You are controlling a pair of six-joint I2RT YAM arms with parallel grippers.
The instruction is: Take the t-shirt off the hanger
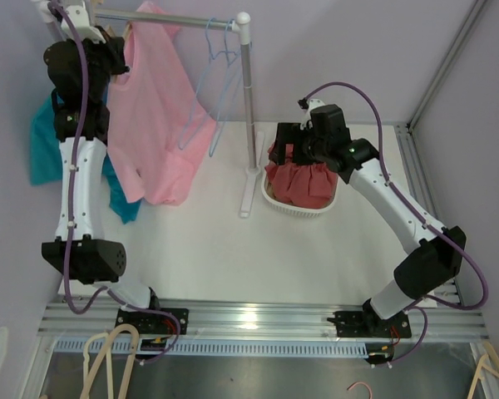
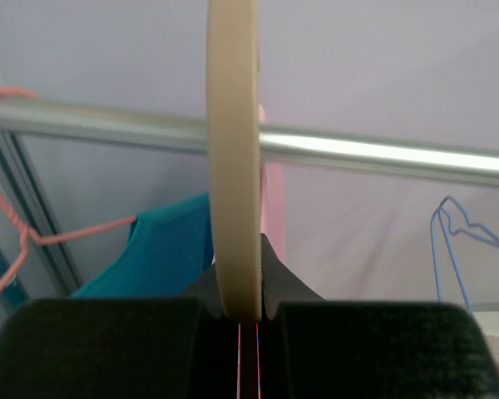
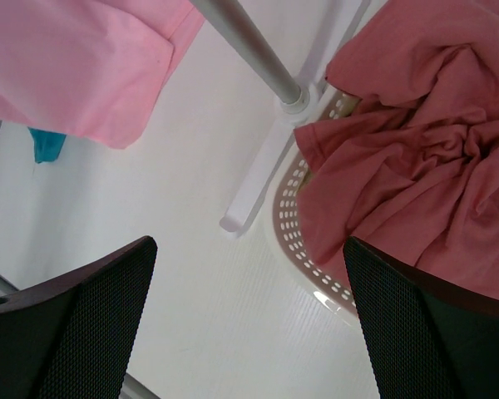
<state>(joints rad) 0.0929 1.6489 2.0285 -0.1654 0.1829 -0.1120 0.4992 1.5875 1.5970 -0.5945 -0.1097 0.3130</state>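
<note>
I will next move my empty right gripper to the left in the top view and back to the pink t-shirt's folded near edge (image 3: 71, 125).
A pink t-shirt (image 1: 154, 125) hangs on a cream hanger from the rail (image 1: 179, 17) at the top left. My left gripper (image 1: 108, 50) is raised to the rail and shut on the cream hanger's hook (image 2: 233, 166), which loops over the rail (image 2: 358, 154). My right gripper (image 1: 284, 143) is open and empty above the left rim of the white basket (image 1: 295, 208). In the right wrist view its open fingers (image 3: 75, 324) frame bare table beside the basket (image 3: 295, 241). The pink shirt's hem (image 3: 83, 66) shows at the top left there.
A dark red shirt (image 1: 303, 183) lies in the basket. A teal shirt (image 1: 46, 141) hangs behind the left arm, seen also in the left wrist view (image 2: 158, 253). An empty blue hanger (image 1: 216, 66) hangs on the rail. The rack's post (image 1: 249, 100) stands mid-table.
</note>
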